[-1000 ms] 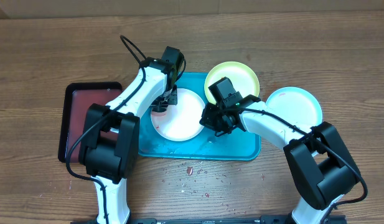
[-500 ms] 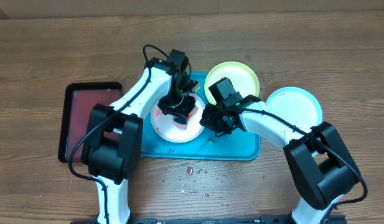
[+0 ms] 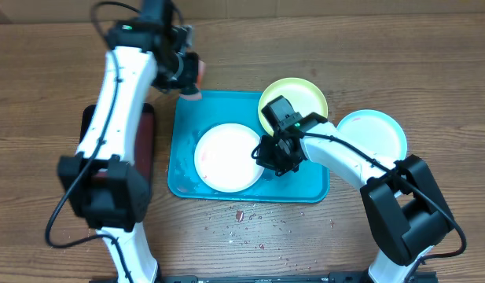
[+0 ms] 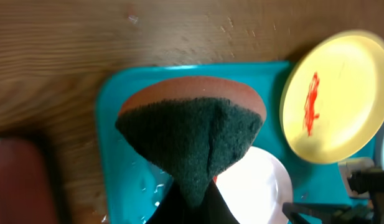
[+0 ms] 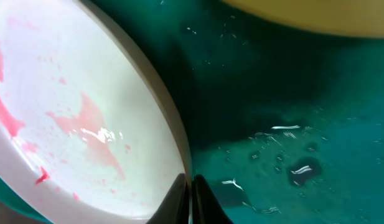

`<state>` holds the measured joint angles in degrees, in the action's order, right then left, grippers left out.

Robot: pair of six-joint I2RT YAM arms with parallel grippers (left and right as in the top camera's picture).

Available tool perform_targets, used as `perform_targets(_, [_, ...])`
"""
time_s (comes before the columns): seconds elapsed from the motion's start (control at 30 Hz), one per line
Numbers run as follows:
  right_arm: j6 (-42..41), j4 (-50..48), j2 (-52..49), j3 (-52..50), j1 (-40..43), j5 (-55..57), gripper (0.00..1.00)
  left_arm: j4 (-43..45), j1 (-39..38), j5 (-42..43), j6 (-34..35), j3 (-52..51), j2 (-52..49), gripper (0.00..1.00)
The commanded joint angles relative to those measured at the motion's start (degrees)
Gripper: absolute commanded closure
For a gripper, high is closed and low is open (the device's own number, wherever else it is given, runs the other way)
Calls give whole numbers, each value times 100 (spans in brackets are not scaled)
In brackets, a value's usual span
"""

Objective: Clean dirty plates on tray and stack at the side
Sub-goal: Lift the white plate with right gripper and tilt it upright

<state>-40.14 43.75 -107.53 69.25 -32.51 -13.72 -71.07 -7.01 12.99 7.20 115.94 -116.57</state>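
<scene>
The right gripper raises and tilts the white plate (image 3: 226,157) next, because pink smears mark it. Then it brings the plate down onto the turquoise tray's bottom and releases.
The white plate (image 3: 226,157) lies on the turquoise tray (image 3: 183,130), with faint pink sauce smears visible in the right wrist view (image 5: 86,118). My right gripper (image 3: 267,154) is shut on the white plate's right rim (image 5: 190,186). The yellow-green plate (image 3: 301,96) rests on the tray's far right corner and carries a red smear (image 4: 311,102). The light-blue-rimmed plate (image 3: 376,132) sits on the table to the right of the tray. My left gripper (image 3: 191,77) is raised above the tray's far left corner, shut on a sponge (image 4: 192,134) with a dark green pad and an orange back.
A smaller black tray with a reddish inside (image 3: 144,137) lies left of the turquoise tray, partly under my left arm. Red crumbs (image 3: 242,216) dot the wooden table in front of the tray. Water drops (image 5: 291,168) lie on the tray floor.
My left gripper lifted the sponge off the white plate and swung back to the left, above the tray's far corner. The plate's smears are fainter. The right gripper stayed on the rim.
</scene>
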Motion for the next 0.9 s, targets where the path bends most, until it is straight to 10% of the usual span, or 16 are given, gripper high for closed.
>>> perform_targets(0.0, [470,540,260,669,-350,1346,96,-240,24,-11,221,122,238,96])
perform_targets(0.3, [459,1733,380,1375,-1443,4352,96,-549,-15,-273,162,68,181,96])
perform_targets(0.87, [223,2022,723,1558,-2155,6432,96,-570,-13,-422,164,68,181,96])
